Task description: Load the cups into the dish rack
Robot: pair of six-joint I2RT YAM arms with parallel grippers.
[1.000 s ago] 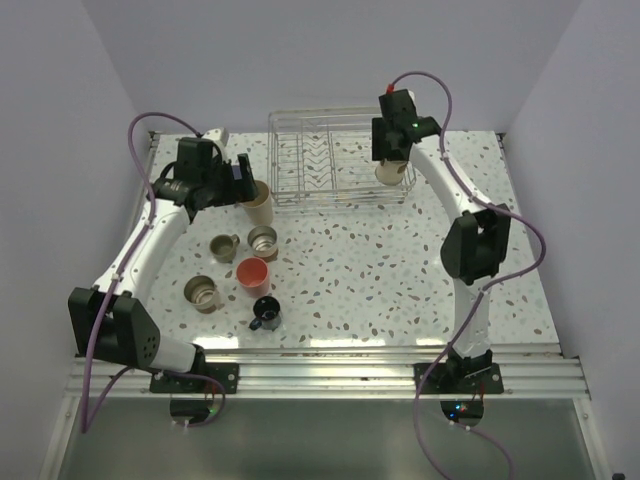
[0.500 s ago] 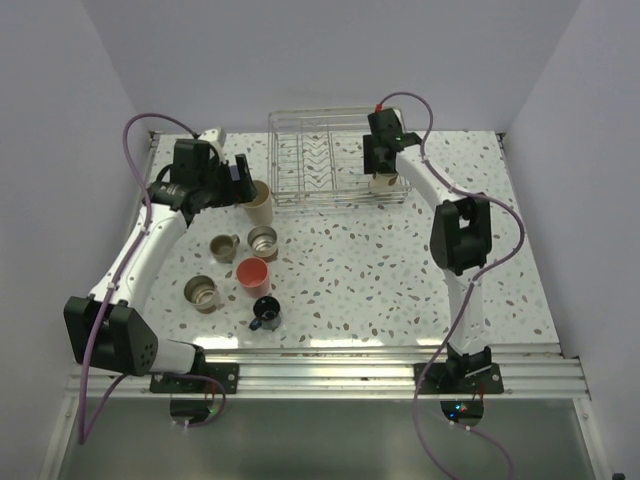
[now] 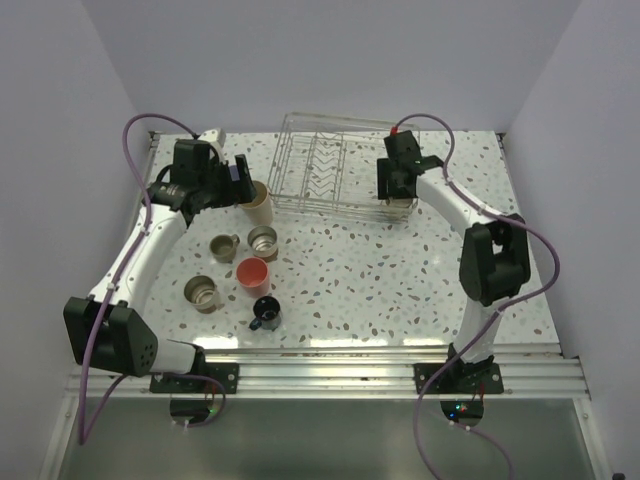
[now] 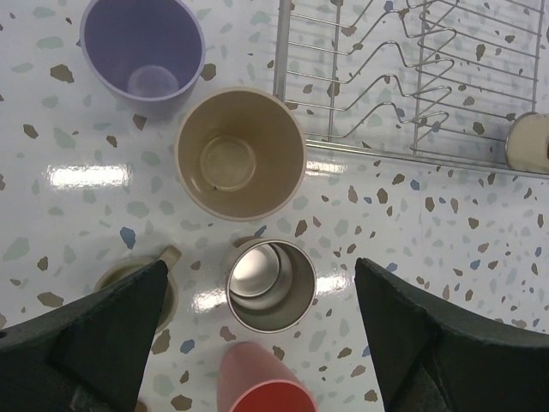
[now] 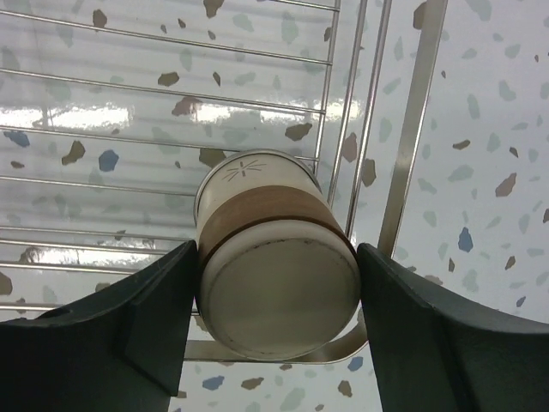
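Observation:
My right gripper should next carry the cream cup slightly lower and a little back toward my base, keeping it in the rack's near right corner before I open.
My right gripper (image 5: 276, 300) is shut on a cream cup with a brown band (image 5: 274, 283), held bottom-up inside the near right corner of the wire dish rack (image 5: 403, 163). In the top view this gripper (image 3: 394, 196) sits at that corner of the rack (image 3: 330, 165). My left gripper (image 4: 262, 275) is open and empty, high above a metallic cup (image 4: 271, 285). Around it stand the beige tumbler (image 4: 240, 154), the lavender cup (image 4: 143, 47), the coral-pink tumbler (image 4: 262, 382) and a handled grey cup (image 4: 129, 279). The black mug (image 3: 267, 314) stands nearer the front.
Another metallic cup (image 3: 203, 292) stands front left. The cups cluster on the left half of the speckled table (image 3: 400, 280). The rack now sits askew near the back wall. White walls close in left, right and behind.
My right gripper has moved with its cup to the right and toward the front, and the rack has skewed with it. The left arm has stayed still.

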